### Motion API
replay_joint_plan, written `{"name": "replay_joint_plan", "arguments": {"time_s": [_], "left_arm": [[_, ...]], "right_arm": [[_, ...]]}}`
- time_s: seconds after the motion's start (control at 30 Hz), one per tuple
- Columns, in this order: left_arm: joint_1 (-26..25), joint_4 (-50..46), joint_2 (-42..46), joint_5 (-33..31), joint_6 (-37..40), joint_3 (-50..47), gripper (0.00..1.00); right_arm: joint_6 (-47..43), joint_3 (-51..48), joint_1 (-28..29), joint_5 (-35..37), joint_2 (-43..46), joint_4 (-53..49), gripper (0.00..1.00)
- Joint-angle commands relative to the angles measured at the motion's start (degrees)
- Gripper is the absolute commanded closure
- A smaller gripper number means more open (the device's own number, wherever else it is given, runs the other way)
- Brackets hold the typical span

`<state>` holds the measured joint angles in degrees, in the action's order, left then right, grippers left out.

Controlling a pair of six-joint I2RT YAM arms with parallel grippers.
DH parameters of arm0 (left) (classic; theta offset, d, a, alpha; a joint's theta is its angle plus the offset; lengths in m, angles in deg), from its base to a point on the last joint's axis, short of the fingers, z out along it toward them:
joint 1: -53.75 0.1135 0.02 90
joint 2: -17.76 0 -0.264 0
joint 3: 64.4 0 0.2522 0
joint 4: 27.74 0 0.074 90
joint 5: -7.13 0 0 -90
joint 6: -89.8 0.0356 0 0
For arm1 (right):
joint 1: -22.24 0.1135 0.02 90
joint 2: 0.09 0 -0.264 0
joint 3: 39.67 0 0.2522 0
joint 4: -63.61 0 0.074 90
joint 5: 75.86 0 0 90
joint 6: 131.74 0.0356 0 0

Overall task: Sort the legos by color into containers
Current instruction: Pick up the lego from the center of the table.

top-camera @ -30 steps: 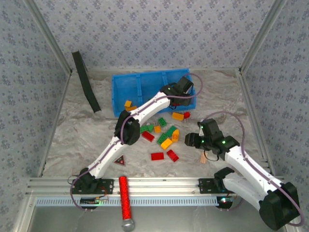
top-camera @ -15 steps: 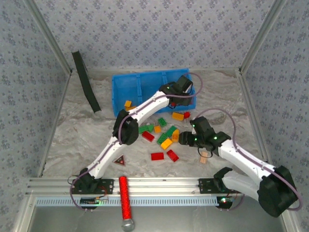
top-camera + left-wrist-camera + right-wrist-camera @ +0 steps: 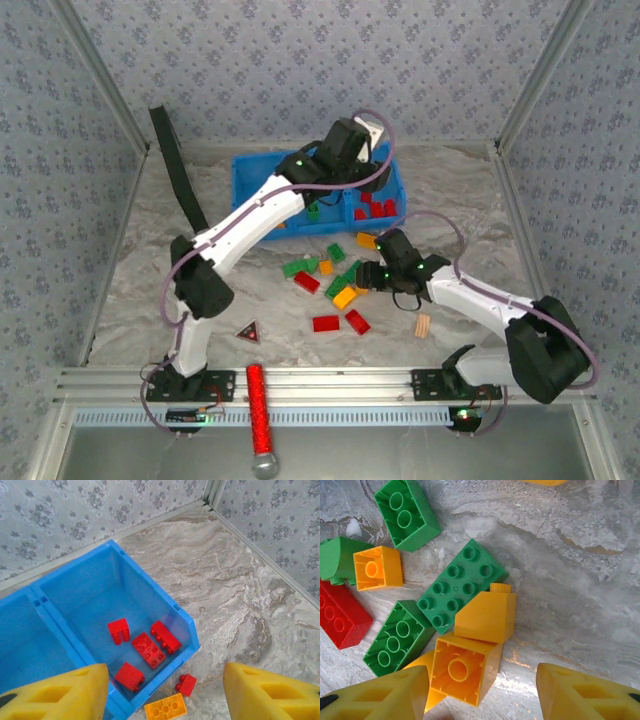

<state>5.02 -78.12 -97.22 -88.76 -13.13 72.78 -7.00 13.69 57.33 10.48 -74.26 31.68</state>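
Observation:
I should lower my right gripper beside the hollow orange lego below it and close across the lego's sides.
The blue bin (image 3: 252, 178) stands at the back of the table. Its right compartment (image 3: 95, 587) holds several red legos (image 3: 148, 650); a green lego (image 3: 313, 212) lies in the middle one. My left gripper (image 3: 162, 680) hangs open and empty high above that right compartment, and it also shows above the bin (image 3: 368, 135). A red lego (image 3: 186, 684) and an orange lego (image 3: 165, 707) lie just outside the bin wall. My right gripper (image 3: 481, 680) is open low over the loose pile (image 3: 362, 277). A hollow orange lego (image 3: 462, 670) sits between its fingers, untouched, with a sloped orange lego (image 3: 487, 615) and green legos (image 3: 462, 582) beside it.
More loose legos lie mid-table: green (image 3: 300, 267), red (image 3: 325, 323), red (image 3: 357, 321), orange (image 3: 344, 296). A tan ridged piece (image 3: 422, 326) lies to the right and a dark triangle (image 3: 247, 331) to the left. A black strip (image 3: 178, 170) leans at the back left. A red cylinder (image 3: 258, 410) rests on the front rail.
My left arm has swung up and back, so its gripper is now higher over the bin. My right gripper has moved left, from beside the tan piece to over the pile.

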Motion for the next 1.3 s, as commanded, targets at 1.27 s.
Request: {"name": "replay_joint_plan", "arguments": {"time_s": [1.27], "left_arm": [[7.3, 7.5, 36.6, -7.0, -1.7, -42.4, 0.32]], "right_arm": [[-5.7, 11.1, 2.1, 1.3, -17.2, -9.9, 0.59]]}}
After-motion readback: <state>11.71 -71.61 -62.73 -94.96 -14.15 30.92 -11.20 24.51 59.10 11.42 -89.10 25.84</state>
